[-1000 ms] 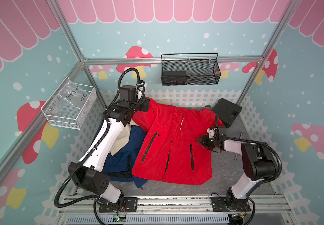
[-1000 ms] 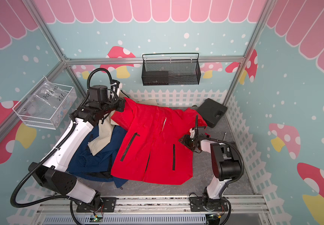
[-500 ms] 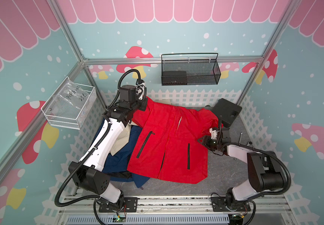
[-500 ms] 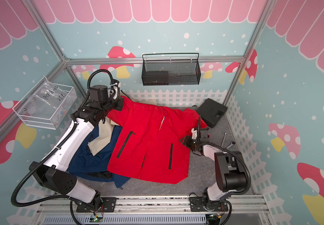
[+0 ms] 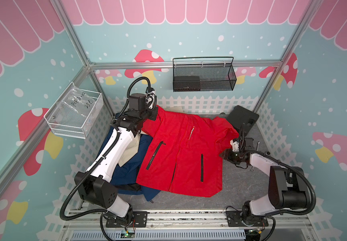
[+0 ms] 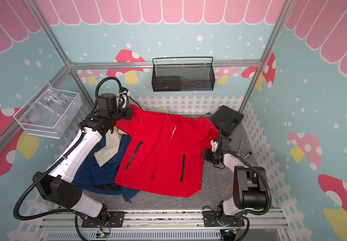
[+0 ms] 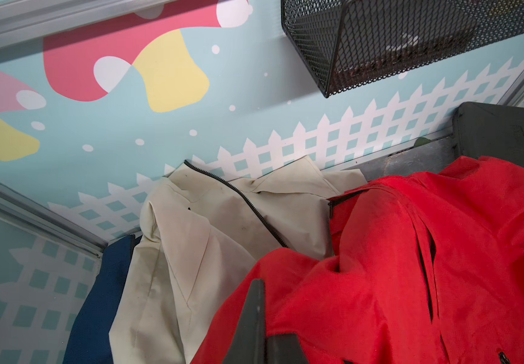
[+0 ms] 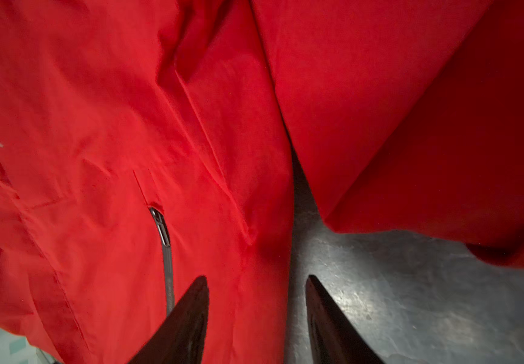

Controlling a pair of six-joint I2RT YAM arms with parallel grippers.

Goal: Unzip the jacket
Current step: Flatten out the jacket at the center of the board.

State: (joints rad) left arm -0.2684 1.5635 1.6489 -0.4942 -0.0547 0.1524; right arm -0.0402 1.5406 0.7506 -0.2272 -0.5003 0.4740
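The front of the red jacket lies spread, so I need to ease my left gripper down next toward the beige jacket (image 5: 130, 151), below it toward the wire bin, and let go of the red jacket's shoulder fabric.
The red jacket (image 5: 181, 154) (image 6: 158, 154) lies front up on the grey floor, its centre front line (image 5: 177, 158) running toward the hem. My left gripper (image 5: 154, 113) (image 6: 129, 114) is at the far left corner, shut on the jacket's shoulder fabric; the left wrist view shows red cloth (image 7: 412, 268) bunched at the gripper (image 7: 265, 315). My right gripper (image 5: 222, 155) (image 6: 203, 155) (image 8: 256, 279) is open at the jacket's right side edge. One of its fingers is over red fabric beside a pocket zipper (image 8: 161, 227) and the other is over bare floor.
A beige jacket (image 5: 130, 150) (image 7: 207, 239) and a navy garment (image 5: 124, 173) lie under the red one on the left. A black case (image 5: 242, 116) sits at the back right. A black mesh basket (image 5: 204, 77) and a wire bin (image 5: 74, 113) hang on the walls. Small tools (image 6: 245, 154) lie by my right arm.
The red jacket has slid to the left, its hem swinging that way. My right arm's elbow has dropped toward the front, and its jaws have narrowed a little. The left grip is unchanged.
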